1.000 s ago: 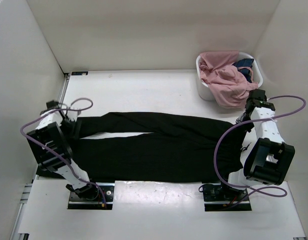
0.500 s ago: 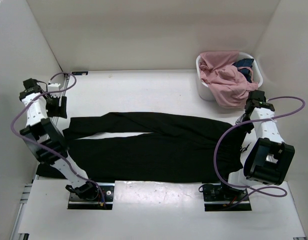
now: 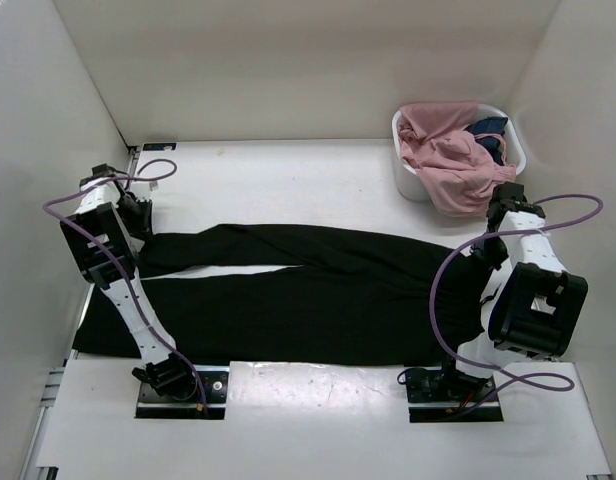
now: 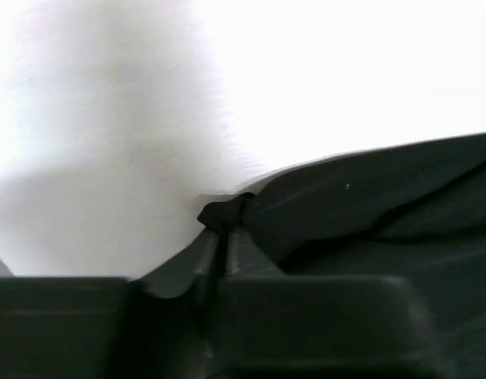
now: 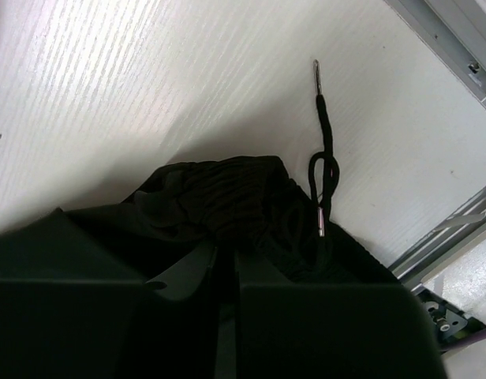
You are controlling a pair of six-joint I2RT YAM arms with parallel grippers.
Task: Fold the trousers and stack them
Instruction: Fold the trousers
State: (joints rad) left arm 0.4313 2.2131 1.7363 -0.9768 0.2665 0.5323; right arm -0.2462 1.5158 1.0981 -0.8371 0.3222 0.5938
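The far leg still lies beside the near one. So next, my right gripper carries the bunched waistband back and releases it over the trousers' near waist corner (image 3: pixel 460 340).
The black trousers (image 3: pixel 318 290) lie flat across the table, legs to the left and waist to the right. My left gripper (image 3: pixel 140 222) sits at the hem end of the far leg. In the left wrist view its jaws are shut on a small corner of the black fabric (image 4: pixel 222 215). My right gripper (image 3: pixel 485 246) is at the far corner of the waist. The right wrist view shows it shut on the bunched waistband (image 5: pixel 227 189). The drawstring (image 5: pixel 323 158) trails onto the table beside it.
A white basket (image 3: pixel 406 182) at the back right holds a pink garment (image 3: pixel 443 155) and a dark blue cloth (image 3: pixel 488 130). White walls close in the left, back and right sides. The near leg's end (image 3: pixel 93 330) reaches the left edge by my left arm's base.
My left gripper swung out to the far left with its jaws open, then came back to the far leg's hem and shut on it. The right arm barely moved.
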